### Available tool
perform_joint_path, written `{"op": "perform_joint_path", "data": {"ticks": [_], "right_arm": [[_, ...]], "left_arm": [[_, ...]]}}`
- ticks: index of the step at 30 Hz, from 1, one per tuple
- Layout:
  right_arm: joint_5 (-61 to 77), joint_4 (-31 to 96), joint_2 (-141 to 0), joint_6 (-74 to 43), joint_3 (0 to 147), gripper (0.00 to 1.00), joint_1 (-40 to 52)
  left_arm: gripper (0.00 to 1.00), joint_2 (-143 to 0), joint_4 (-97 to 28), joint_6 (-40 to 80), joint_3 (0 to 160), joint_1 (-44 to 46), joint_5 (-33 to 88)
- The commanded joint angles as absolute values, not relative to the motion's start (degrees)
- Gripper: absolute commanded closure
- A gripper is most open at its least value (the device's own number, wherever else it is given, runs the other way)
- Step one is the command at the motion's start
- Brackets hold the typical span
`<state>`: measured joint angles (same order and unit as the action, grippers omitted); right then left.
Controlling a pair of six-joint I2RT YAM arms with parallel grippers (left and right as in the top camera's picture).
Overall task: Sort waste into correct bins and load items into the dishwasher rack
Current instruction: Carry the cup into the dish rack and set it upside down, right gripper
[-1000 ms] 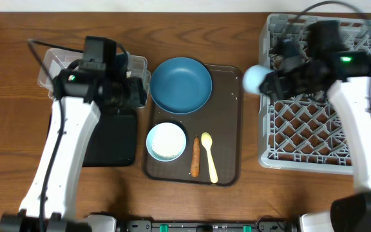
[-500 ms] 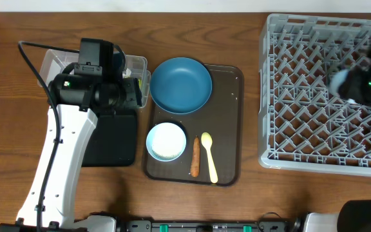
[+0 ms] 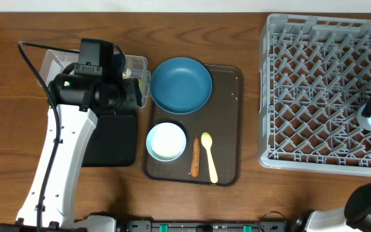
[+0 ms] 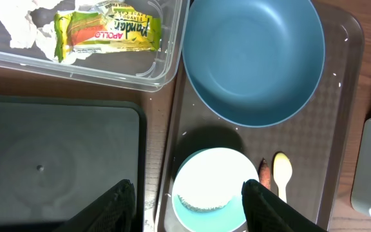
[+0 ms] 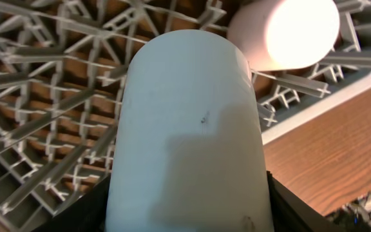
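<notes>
My right gripper moves down and to the left in the overhead view next, onto the rack's wires (image 3: pixel 359 135) beside the pink cup, because that spot is empty.
My left gripper (image 4: pixel 189 209) is open and empty, above the pale blue-rimmed bowl (image 4: pixel 216 188) on the brown serving tray (image 3: pixel 227 129). The crumpled tissue (image 4: pixel 19 26) and yellow-green wrapper (image 4: pixel 105 29) lie in the clear tub (image 3: pixel 53 62). The black tray (image 3: pixel 111 138) sits beside it. The dark blue plate (image 3: pixel 180 84), orange-brown stick (image 3: pixel 195 156) and yellow spoon (image 3: pixel 209 156) rest on the serving tray. My right gripper (image 5: pixel 189 216) is shut on the light blue cup (image 5: pixel 185 129), low over the grey rack (image 3: pixel 314 84) at its near right corner, beside the pink cup (image 5: pixel 285 32).
Bare wooden table (image 3: pixel 250 200) lies in front of the rack and serving tray. A few small white specks (image 4: pixel 335 74) lie on the serving tray near the plate. My left arm (image 3: pixel 57 161) stretches over the table's left side.
My right arm has carried the light blue cup from the rack's left edge across to its near right corner. My left arm shifted slightly at first, then stayed still.
</notes>
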<state>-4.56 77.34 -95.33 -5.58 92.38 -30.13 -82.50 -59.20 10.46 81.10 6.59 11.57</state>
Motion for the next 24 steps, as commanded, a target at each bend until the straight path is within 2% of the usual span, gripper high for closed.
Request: {"op": "perform_joint_path", "data": {"ticks": [1,11,17,20,22,23,24], "right_arm": [[-5.1,77.62,-96.71,-6.83,92.07,0.99,-30.52],[-4.91,77.56,-100.97,-6.83,90.37,0.98,-30.52],[-4.91,73.43,-101.38,-6.85,85.08,0.95,-30.57],[-4.89,72.14,-101.38,-7.31,83.85,0.81,-30.57],[-4.45,71.99,-101.38,-7.27,83.66,0.55,-30.57],[-4.27,71.96,-101.38,-7.27,83.66,0.46,-30.57],[-4.25,71.94,-101.38,-7.27,83.66,0.41,-30.57]], "left_arm": [[0.44,-82.72,-59.51,9.91,81.54,6.5,10.7],[0.44,-82.72,-59.53,9.91,81.54,6.5,10.7],[0.44,-82.72,-59.51,9.89,81.54,6.5,10.7],[0.44,-82.72,-59.53,9.89,81.54,6.5,10.7],[0.44,-82.72,-59.51,9.91,81.54,6.5,10.7],[0.44,-82.72,-59.51,9.91,81.54,6.5,10.7],[0.44,-82.72,-59.51,9.91,81.54,6.5,10.7]]}}
